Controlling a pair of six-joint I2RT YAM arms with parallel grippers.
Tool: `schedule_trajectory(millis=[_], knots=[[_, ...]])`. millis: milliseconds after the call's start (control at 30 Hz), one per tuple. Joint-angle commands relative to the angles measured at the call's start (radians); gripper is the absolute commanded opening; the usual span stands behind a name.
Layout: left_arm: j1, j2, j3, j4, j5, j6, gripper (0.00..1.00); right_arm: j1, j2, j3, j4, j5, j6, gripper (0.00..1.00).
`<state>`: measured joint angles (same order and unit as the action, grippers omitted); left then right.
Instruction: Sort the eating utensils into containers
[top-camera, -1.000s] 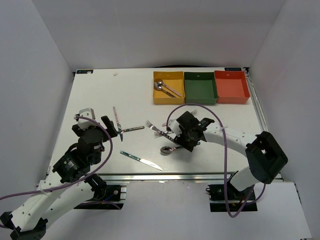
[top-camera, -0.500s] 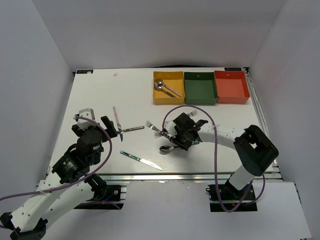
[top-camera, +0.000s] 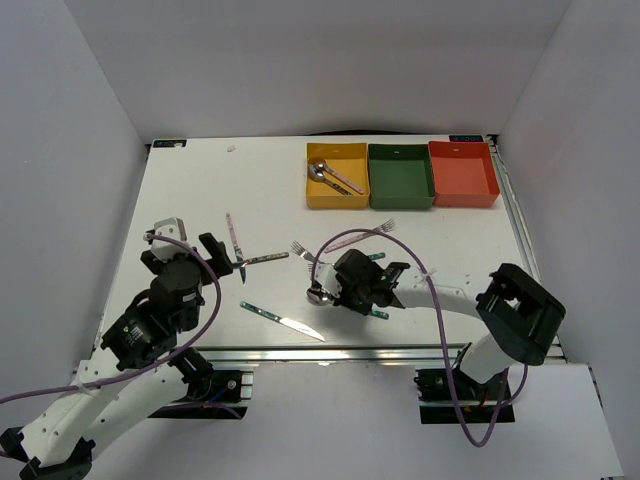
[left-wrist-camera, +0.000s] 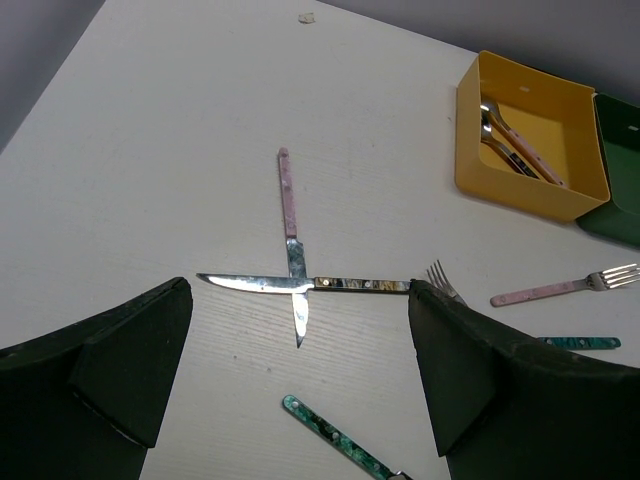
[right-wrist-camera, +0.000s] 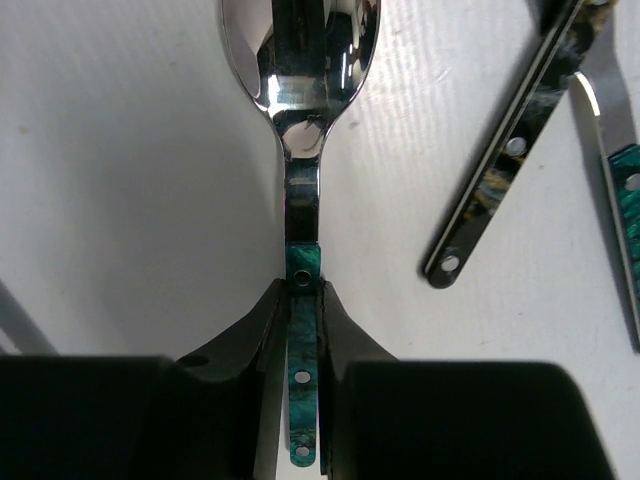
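I will lift the teal-handled spoon outward with my right gripper, over the yellow bin (top-camera: 310, 180), which already has spoons in it. Then I will drop the spoon into it from above.
My right gripper (right-wrist-camera: 305, 300) is shut on the teal handle of a silver spoon (right-wrist-camera: 300, 60), which lies flat on the white table with its bowl pointing away from the wrist. Seen from above, that spoon (top-camera: 318, 296) pokes out to the left of the right gripper (top-camera: 340, 296). My left gripper (left-wrist-camera: 300, 292) hangs open above two crossed knives, one pink-handled (left-wrist-camera: 288, 200) and one dark-handled (left-wrist-camera: 360, 285). A teal-handled knife (top-camera: 282, 321) lies near the front edge. The yellow bin (top-camera: 310, 180) holds two spoons (top-camera: 330, 176); the green bin (top-camera: 400, 175) and red bin (top-camera: 463, 172) show nothing inside.
A fork (top-camera: 300, 249) and a pink-handled fork (top-camera: 375, 229) lie behind the right gripper. A dark handle (right-wrist-camera: 510, 150) and a teal handle (right-wrist-camera: 628, 220) lie just behind the held spoon. White walls close in the table on three sides.
The right gripper slid left and toward the front edge and closed its jaws on the spoon's handle; the spoon shifted left with it. The left arm stayed put.
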<state>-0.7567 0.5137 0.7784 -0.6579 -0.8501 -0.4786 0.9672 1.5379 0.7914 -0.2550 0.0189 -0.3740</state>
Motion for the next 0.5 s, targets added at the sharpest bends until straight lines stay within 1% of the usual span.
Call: schedule_trajectory(millis=[0, 100, 167, 233, 267, 300, 333, 367, 400, 433, 467], knots=[[-0.003, -0.006, -0.004, 0.007, -0.007, 0.005, 0.98, 0.022, -0.065, 0.008, -0.038, 0.015, -0.002, 0.0], [-0.004, -0.007, -0.004, 0.007, -0.012, 0.005, 0.98, 0.018, -0.151, 0.066, -0.035, 0.013, -0.002, 0.0], [-0.004, -0.012, -0.004, 0.009, -0.014, 0.005, 0.98, 0.005, -0.203, 0.121, 0.005, 0.013, 0.0, 0.0], [-0.003, -0.012, -0.004, 0.009, -0.014, 0.005, 0.98, -0.057, -0.211, 0.163, 0.042, -0.02, 0.003, 0.0], [-0.003, -0.011, -0.004, 0.009, -0.014, 0.005, 0.98, -0.088, -0.197, 0.222, 0.052, -0.071, 0.029, 0.0], [-0.004, -0.012, -0.004, 0.009, -0.014, 0.005, 0.98, -0.154, -0.174, 0.267, 0.066, -0.066, 0.053, 0.0], [-0.003, -0.011, -0.004, 0.009, -0.014, 0.003, 0.98, -0.183, -0.101, 0.32, 0.062, -0.068, 0.073, 0.0], [-0.004, -0.011, -0.004, 0.009, -0.012, 0.005, 0.98, -0.205, -0.055, 0.438, 0.059, -0.042, 0.096, 0.0], [-0.004, -0.011, -0.004, 0.01, -0.009, 0.005, 0.98, -0.231, -0.009, 0.5, 0.068, -0.024, 0.099, 0.0], [-0.003, -0.011, -0.005, 0.012, -0.009, 0.006, 0.98, -0.243, 0.102, 0.569, 0.063, -0.017, 0.096, 0.0], [-0.004, -0.006, -0.005, 0.014, -0.006, 0.008, 0.98, -0.252, 0.166, 0.647, 0.054, 0.019, 0.086, 0.0]])
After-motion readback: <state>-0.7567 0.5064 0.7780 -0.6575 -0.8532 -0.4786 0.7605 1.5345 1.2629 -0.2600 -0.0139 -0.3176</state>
